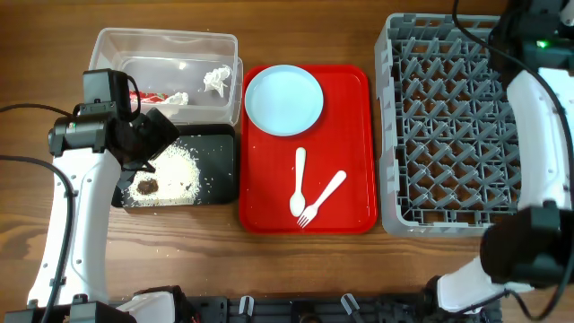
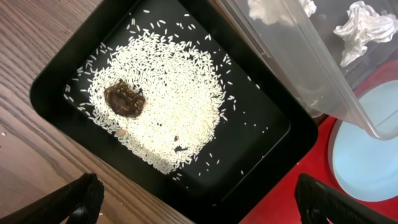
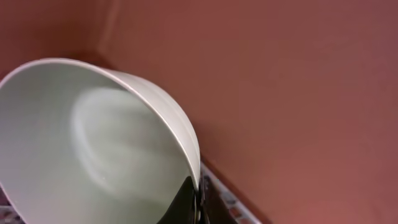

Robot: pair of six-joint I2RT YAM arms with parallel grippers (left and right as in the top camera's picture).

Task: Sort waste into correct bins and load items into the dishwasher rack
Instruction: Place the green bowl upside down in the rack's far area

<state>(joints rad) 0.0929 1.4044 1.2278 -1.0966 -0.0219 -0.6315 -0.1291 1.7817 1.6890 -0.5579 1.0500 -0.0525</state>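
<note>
I should move my right gripper to the left in the overhead view and down onto the rack's far wires, which are empty, and let go of the bowl's rim there next.
My left gripper [image 2: 199, 205] is open and empty, hovering over the near edge of the black tray [image 1: 220, 170]. The tray holds loose white rice [image 2: 168, 93] and a brown food scrap [image 2: 124, 99]. The clear tub [image 1: 108, 45] behind it holds crumpled tissue [image 1: 218, 79] and the red-and-white wrapper [image 1: 148, 96]. My right gripper [image 3: 198, 202] is shut on the rim of the pale green bowl [image 3: 93, 143], above the grey dishwasher rack [image 1: 448, 135]. The light blue plate [image 1: 284, 100], white spoon [image 1: 299, 184] and fork [image 1: 325, 197] lie on the red tray. The yellow cup and blue bowl are out of view.
The flat red serving tray [image 1: 350, 99] lies between the bins and the rack. My right arm [image 1: 538, 99] reaches along the rack's right side to its far corner. A strip of bare wooden table runs along the front.
</note>
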